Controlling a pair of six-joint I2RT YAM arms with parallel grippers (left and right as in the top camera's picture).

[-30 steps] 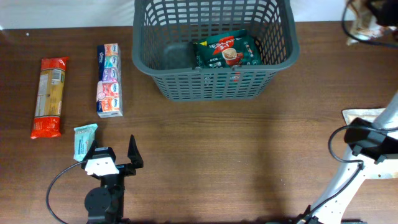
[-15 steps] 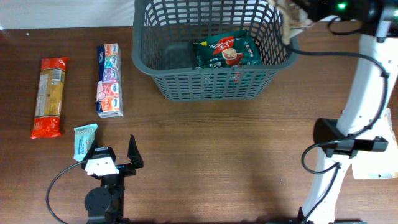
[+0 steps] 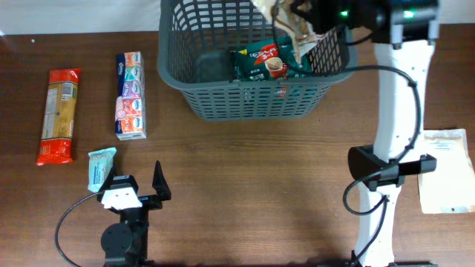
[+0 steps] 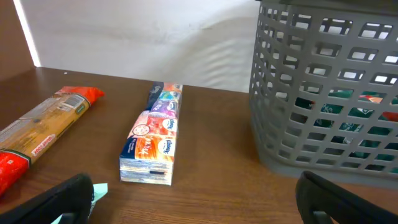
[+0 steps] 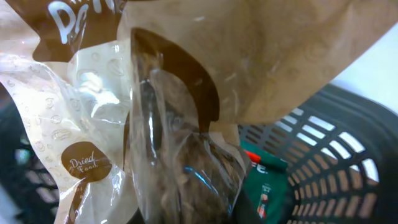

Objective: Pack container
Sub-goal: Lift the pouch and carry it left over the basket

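Note:
My right gripper will next move the hanging dried food bag down past the basket's rim and let go of it on the green packet (image 3: 269, 63) (image 5: 267, 186), which lies below inside the basket.
The container (image 3: 252, 100) is a dark grey slotted basket at the back centre, with a green packet (image 3: 269, 63) lying inside. My right gripper (image 3: 318, 15) is over the basket's right side, shut on a brown and clear dried food bag (image 3: 288, 26) that hangs above the green packet. In the right wrist view the bag (image 5: 155, 124) fills the frame and hides the fingers; the green packet (image 5: 267, 186) and the basket wall (image 5: 336, 143) show below. My left gripper (image 3: 133, 187) is open and empty at the front left, facing the basket (image 4: 329, 93).
A tissue pack (image 3: 130, 95) (image 4: 155, 134) and an orange pasta packet (image 3: 59, 115) (image 4: 43, 124) lie at the left. A small teal packet (image 3: 100, 167) (image 4: 98, 190) lies by my left gripper. A pale paper packet (image 3: 445, 170) lies at the right edge.
My right arm has swung from the table's right side to over the basket, carrying the dried food bag leftward. The left arm has not moved.

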